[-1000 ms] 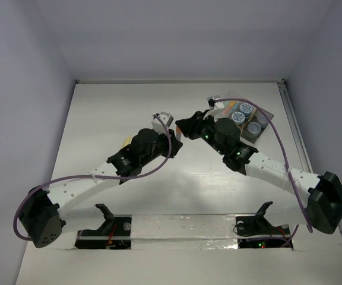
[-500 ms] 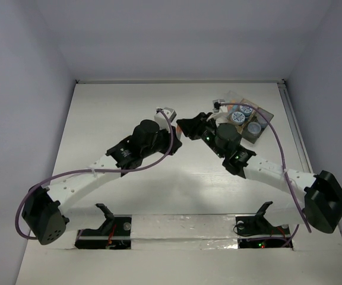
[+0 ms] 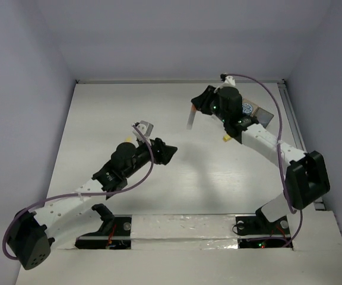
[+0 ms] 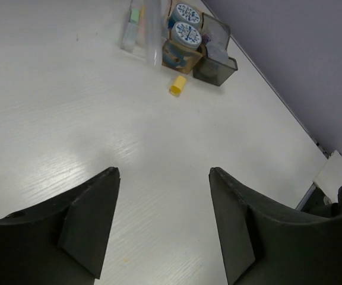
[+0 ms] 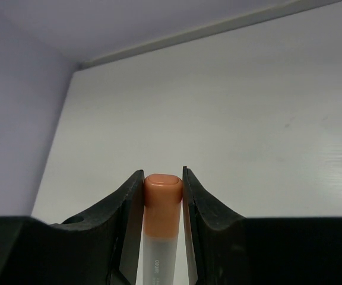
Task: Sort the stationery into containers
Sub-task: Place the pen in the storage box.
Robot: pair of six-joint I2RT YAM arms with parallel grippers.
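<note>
I need to move my right gripper to the right in the top view, then lower the body of the orange-ended stick into the clear box (image 4: 132, 35), because the box already holds a green-ended stick.
An orange-ended stick with a clear barrel (image 5: 161, 208) is clamped in my right gripper (image 5: 162, 172), which is shut on it. In the top view that gripper (image 3: 197, 107) hangs above the far middle of the table and the stick (image 3: 190, 119) points down from it. My left gripper (image 3: 166, 153) is open and holds nothing. Its fingers (image 4: 94, 219) frame bare table. Ahead of them lie a yellow block (image 4: 177, 85), a clear box (image 4: 132, 35), two blue-white lidded jars (image 4: 189, 34) and a dark tray (image 4: 215, 65).
The yellow block (image 3: 225, 139) lies loose just beside my right forearm. That arm hides most of the dark tray (image 3: 266, 116) and the jars at the far right. White walls close the table at the back and sides.
My left gripper has opened and drawn back towards the near left. My right arm has swung away towards the far right, carrying the stick with it, and the yellow block now shows.
</note>
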